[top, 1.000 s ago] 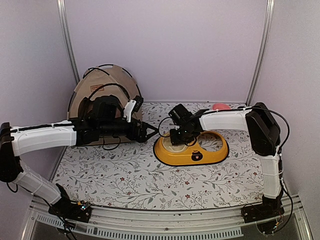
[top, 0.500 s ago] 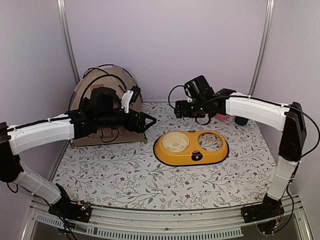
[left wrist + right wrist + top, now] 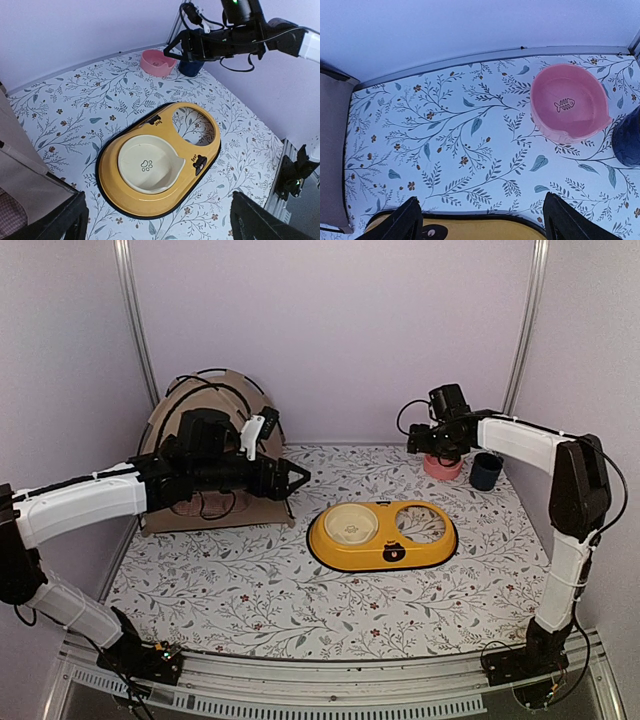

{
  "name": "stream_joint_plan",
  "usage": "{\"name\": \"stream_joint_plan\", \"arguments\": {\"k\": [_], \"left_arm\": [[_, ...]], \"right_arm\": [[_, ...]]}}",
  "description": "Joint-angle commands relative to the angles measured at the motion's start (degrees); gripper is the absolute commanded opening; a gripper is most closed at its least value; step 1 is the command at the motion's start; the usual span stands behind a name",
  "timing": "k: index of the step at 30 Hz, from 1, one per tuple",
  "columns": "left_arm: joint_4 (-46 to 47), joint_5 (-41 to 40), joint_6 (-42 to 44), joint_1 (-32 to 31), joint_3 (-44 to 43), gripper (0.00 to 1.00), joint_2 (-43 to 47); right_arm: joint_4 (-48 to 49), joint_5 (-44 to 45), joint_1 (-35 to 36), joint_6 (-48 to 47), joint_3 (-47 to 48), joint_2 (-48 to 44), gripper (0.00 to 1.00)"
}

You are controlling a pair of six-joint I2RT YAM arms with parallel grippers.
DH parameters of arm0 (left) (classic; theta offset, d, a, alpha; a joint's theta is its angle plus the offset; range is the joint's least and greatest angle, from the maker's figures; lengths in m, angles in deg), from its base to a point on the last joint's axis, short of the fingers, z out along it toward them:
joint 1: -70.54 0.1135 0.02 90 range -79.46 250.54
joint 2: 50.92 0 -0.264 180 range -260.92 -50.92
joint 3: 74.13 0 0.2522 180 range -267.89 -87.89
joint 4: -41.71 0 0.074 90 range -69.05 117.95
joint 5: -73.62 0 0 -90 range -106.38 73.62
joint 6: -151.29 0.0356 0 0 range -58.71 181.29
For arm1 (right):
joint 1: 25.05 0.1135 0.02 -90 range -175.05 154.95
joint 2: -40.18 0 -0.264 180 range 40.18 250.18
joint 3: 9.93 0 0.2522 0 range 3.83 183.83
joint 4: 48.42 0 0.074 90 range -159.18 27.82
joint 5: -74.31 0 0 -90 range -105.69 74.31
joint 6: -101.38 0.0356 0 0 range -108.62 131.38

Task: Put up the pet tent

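Note:
My right gripper should next go down toward the pink bowl until its open fingers are on both sides of the tent-facing side of the bowl's rim (image 3: 533,99), as bare mat leaves room beside it.
The pet tent (image 3: 228,388) stands as a tan dome with thin black poles at the back left corner, partly hidden behind my left arm. Its tan fabric shows at the left edge of the left wrist view (image 3: 22,167) and of the right wrist view (image 3: 332,150). My left gripper (image 3: 298,480) is open and empty, just right of the tent's front, above the mat (image 3: 160,222). My right gripper (image 3: 413,442) is open and empty at the back right, above the mat near the pink bowl (image 3: 482,220).
A yellow double-bowl feeder tray (image 3: 420,550) lies mid-table with a cream bowl (image 3: 350,526) in its left hole. A pink bowl (image 3: 442,467) and a dark blue cup (image 3: 486,471) stand at the back right. Walls close in behind and at both sides.
My right arm has swung from over the feeder tray up and back to the right, near the pink bowl. My left gripper has risen slightly and stays open.

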Motion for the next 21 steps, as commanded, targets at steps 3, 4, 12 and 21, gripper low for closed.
{"name": "stream_joint_plan", "arguments": {"k": [3,4,12,21], "left_arm": [[-0.8,1.1,-0.3,0.8,-1.1,0.99,0.1],[-0.8,1.1,-0.5,0.8,-0.9,0.99,0.2],[-0.8,0.7,-1.4,0.8,-0.2,0.99,0.7],[-0.5,0.6,-2.7,0.8,-0.5,0.99,-0.3]], "right_arm": [[-0.6,-1.9,-4.7,-5.5,6.5,8.9,0.85],[-0.8,-1.7,-5.7,-6.2,7.6,10.2,0.85],[-2.4,-4.4,-9.4,-12.8,18.5,21.1,0.84],[-7.4,-8.1,-9.8,-10.9,24.1,28.9,0.81]]}}
